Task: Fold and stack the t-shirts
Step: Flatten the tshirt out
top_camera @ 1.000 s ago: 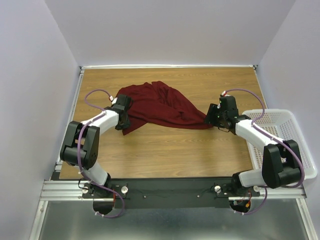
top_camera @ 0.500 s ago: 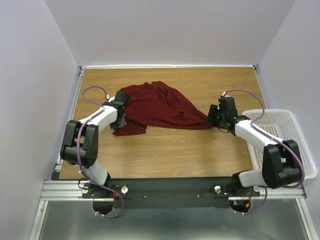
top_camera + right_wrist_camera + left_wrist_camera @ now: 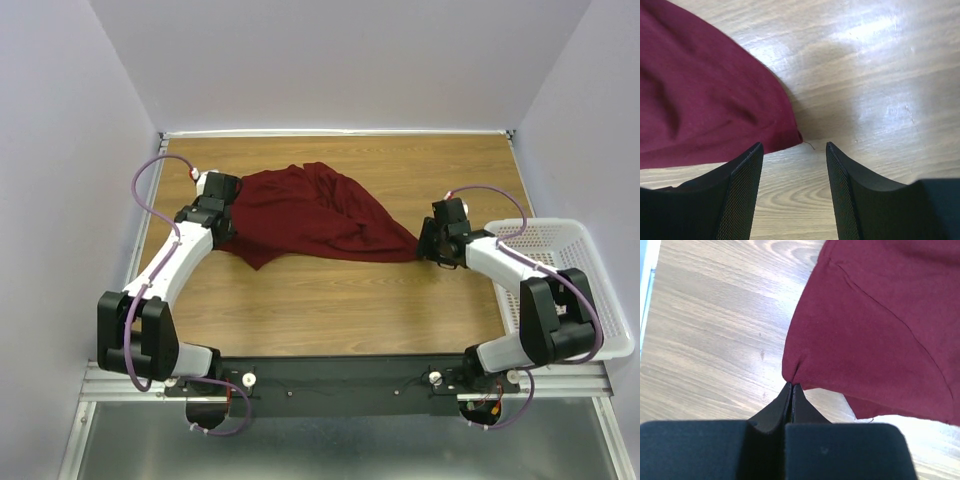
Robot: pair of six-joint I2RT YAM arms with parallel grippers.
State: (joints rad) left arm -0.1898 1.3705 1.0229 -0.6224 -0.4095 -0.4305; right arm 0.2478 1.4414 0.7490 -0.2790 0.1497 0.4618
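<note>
My right gripper is just above the maroon t-shirt's pointed corner with its fingers apart, so next it needs to go down onto that corner with a slight turn and close.
A maroon t-shirt lies crumpled on the wooden table, spread from centre-left to the right. My left gripper is shut on the shirt's left edge; in the left wrist view its jaws pinch a fold of the cloth, lifted a little off the wood. My right gripper is open just right of the shirt's right corner. In the right wrist view the shirt's corner lies between the open fingertips, not held.
A white mesh basket stands at the table's right edge, beside the right arm. Lilac walls close in the left, back and right sides. A metal rail runs along the near edge.
My left gripper has moved back and left along the table, pulling the shirt's left edge with it. The right gripper has shifted slightly near the shirt's right corner.
</note>
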